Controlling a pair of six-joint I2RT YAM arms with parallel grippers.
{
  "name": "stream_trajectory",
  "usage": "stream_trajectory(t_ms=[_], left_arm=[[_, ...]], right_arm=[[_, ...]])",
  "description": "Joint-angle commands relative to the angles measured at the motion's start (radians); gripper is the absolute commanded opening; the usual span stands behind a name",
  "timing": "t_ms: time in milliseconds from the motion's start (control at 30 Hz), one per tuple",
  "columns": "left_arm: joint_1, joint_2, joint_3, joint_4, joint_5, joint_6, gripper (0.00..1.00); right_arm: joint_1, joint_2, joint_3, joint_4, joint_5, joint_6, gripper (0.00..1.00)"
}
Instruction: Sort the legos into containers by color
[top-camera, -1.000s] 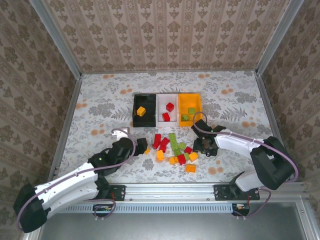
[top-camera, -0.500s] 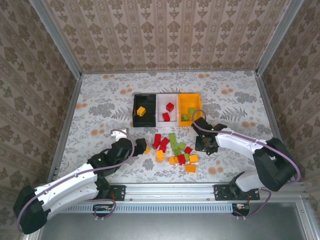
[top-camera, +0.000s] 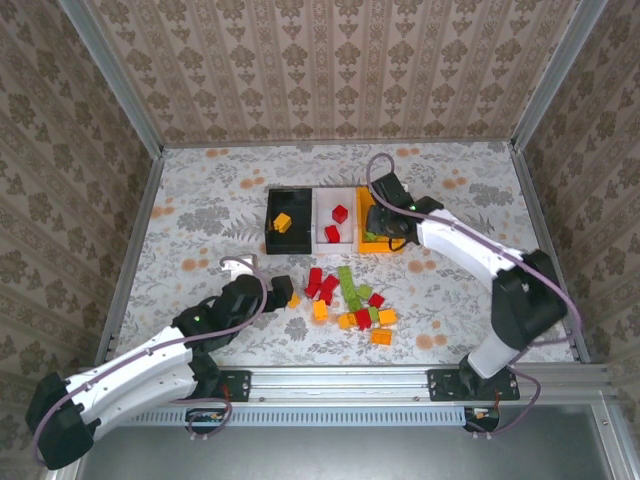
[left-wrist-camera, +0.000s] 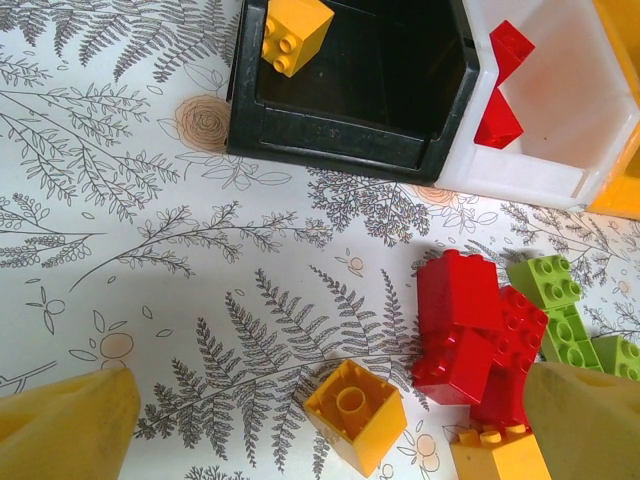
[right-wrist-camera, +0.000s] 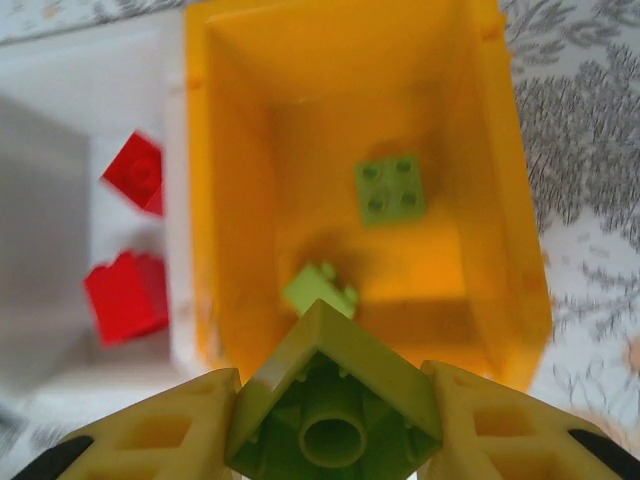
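The orange lego lies below my left gripper, a gap apart from the red bricks. My left gripper will next lower its open fingers around the sides of the upside-down orange lego (top-camera: 293, 300) (left-wrist-camera: 355, 415).
Three containers stand in a row: a black bin (top-camera: 270, 215) with an orange brick (left-wrist-camera: 293, 33), a white bin (top-camera: 345, 195) with two red bricks (right-wrist-camera: 125, 295), and an orange bin (top-camera: 385, 197) with two green bricks (right-wrist-camera: 392, 188). My right gripper (top-camera: 380, 225) hangs over the orange bin's near end, shut on a light green lego (right-wrist-camera: 335, 410) held underside up. Loose red, orange and green legos (top-camera: 350, 300) lie in front of the bins. My left gripper (top-camera: 287, 293) stands open at the pile's left edge, with an upside-down orange lego (left-wrist-camera: 355, 415) between its fingers (left-wrist-camera: 70, 425), untouched.
Red bricks (left-wrist-camera: 470, 320) and green bricks (left-wrist-camera: 548, 280) crowd the right side of the left wrist view, close to the right finger. Patterned walls and metal rails enclose the table. Bare tabletop lies left of the black bin and right of the orange bin.
My right gripper closed on the green lego at the pile's right side and carried it up and back over the orange bin. The left arm has hardly moved.
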Motion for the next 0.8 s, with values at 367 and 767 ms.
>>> stream_trajectory(t_ms=[367, 767], left_arm=[[0.041, -0.017, 0.095, -0.124, 0.016, 0.058, 1.00], [0.054, 0.408, 0.187, -0.001, 0.252, 0.160, 0.91]], right_arm=[[-0.051, 0.177, 0.172, 0.005, 0.040, -0.038, 0.72], [-0.003, -0.078, -0.105, 0.106, -0.024, -0.004, 0.72]])
